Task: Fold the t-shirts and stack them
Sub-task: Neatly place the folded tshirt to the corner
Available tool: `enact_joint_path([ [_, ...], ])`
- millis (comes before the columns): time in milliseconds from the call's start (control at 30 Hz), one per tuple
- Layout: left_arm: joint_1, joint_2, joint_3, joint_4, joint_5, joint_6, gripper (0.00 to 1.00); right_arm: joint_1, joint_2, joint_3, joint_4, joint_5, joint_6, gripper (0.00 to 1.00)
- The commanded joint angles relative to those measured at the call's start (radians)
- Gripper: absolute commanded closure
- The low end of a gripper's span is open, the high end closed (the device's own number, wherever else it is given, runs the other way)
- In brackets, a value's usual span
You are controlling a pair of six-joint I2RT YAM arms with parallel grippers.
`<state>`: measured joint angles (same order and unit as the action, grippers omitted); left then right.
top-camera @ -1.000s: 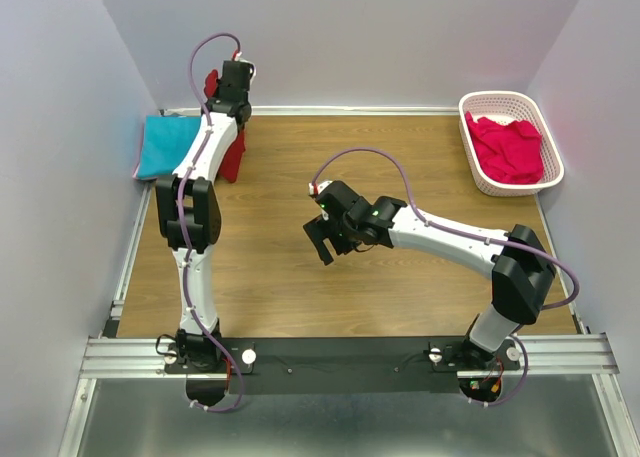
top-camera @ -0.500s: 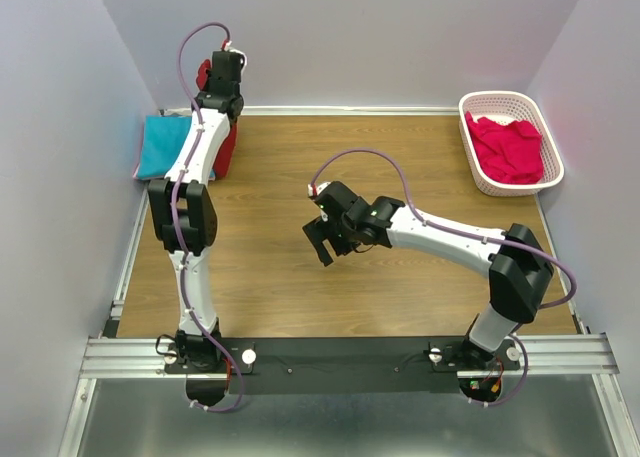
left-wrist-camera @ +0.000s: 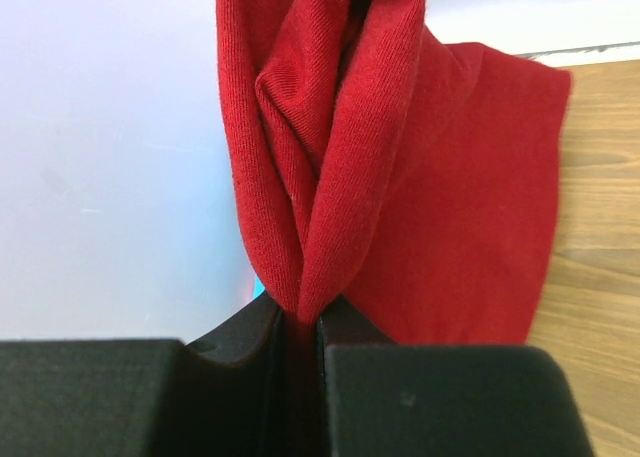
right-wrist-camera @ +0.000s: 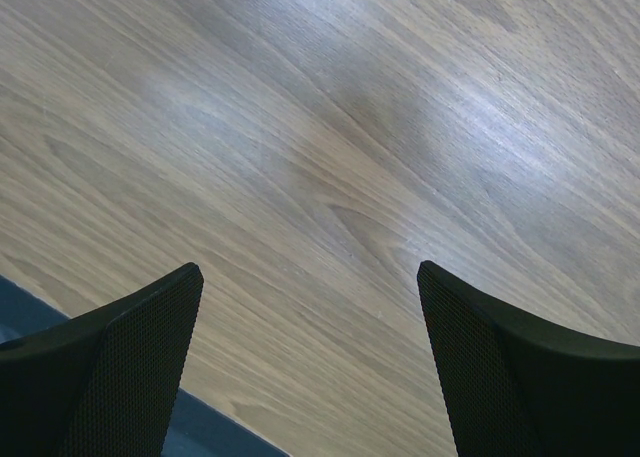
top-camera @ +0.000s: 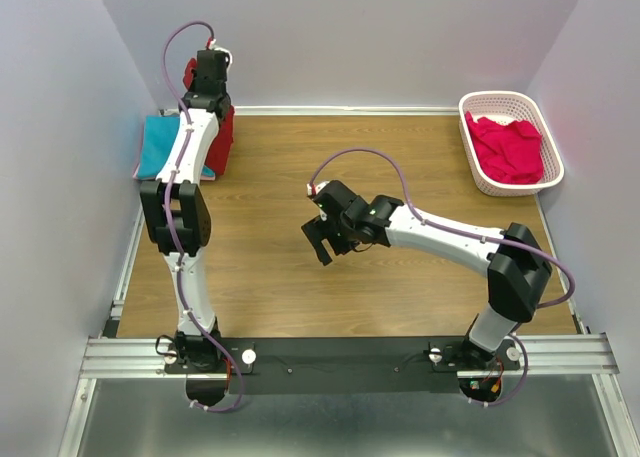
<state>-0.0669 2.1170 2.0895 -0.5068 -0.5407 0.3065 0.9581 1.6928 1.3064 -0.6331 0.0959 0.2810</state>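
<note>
The dark red cloth (left-wrist-camera: 400,177) leaves the folded turquoise t-shirt (top-camera: 158,145) partly uncovered. My left gripper should next move down and to the left in the top view, over the turquoise t-shirt.
My left gripper (top-camera: 205,77) is shut on a bunched fold of the dark red t-shirt (top-camera: 223,142), which hangs from it at the far left of the table. In the left wrist view the cloth (left-wrist-camera: 400,177) is pinched between the jaws of the left gripper (left-wrist-camera: 300,322). The turquoise t-shirt (top-camera: 158,145) lies folded just left of the hanging shirt, partly behind my arm. The pinkish-red t-shirt (top-camera: 508,149) is crumpled in the white basket (top-camera: 500,99). My right gripper (top-camera: 322,242) hovers open over the table's middle, and the right wrist view shows the right gripper (right-wrist-camera: 310,272) with only wood between its fingers.
The basket stands at the far right corner against the wall. Walls close in the table on the left, back and right. A metal rail (top-camera: 350,355) with both arm bases runs along the near edge.
My left arm has swung left and a little back, carrying the dark red t-shirt closer to the turquoise one. The right arm has not moved.
</note>
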Motion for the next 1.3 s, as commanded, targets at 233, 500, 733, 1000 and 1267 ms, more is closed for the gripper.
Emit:
enact_joint_path([
  [233, 0.059, 0.011, 0.01, 0.067, -0.028, 0.046, 1.0, -0.002, 0.068, 0.102, -0.094, 0.004, -0.014, 0.05],
  [500, 0.101, 0.087, -0.02, 0.129, -0.102, 0.1, 1.0, -0.004, 0.111, 0.172, -0.158, 0.007, -0.008, 0.05],
  [733, 0.113, 0.156, -0.02, 0.159, -0.168, 0.135, 1.0, -0.004, 0.128, 0.185, -0.188, 0.025, -0.012, 0.05],
  [1000, 0.13, 0.167, -0.029, 0.191, -0.218, 0.14, 1.0, -0.004, 0.159, 0.237, -0.223, 0.016, -0.011, 0.05],
  [1267, 0.141, 0.185, -0.083, 0.286, -0.306, 0.217, 1.0, -0.002, 0.162, 0.251, -0.234, 0.013, -0.009, 0.05],
])
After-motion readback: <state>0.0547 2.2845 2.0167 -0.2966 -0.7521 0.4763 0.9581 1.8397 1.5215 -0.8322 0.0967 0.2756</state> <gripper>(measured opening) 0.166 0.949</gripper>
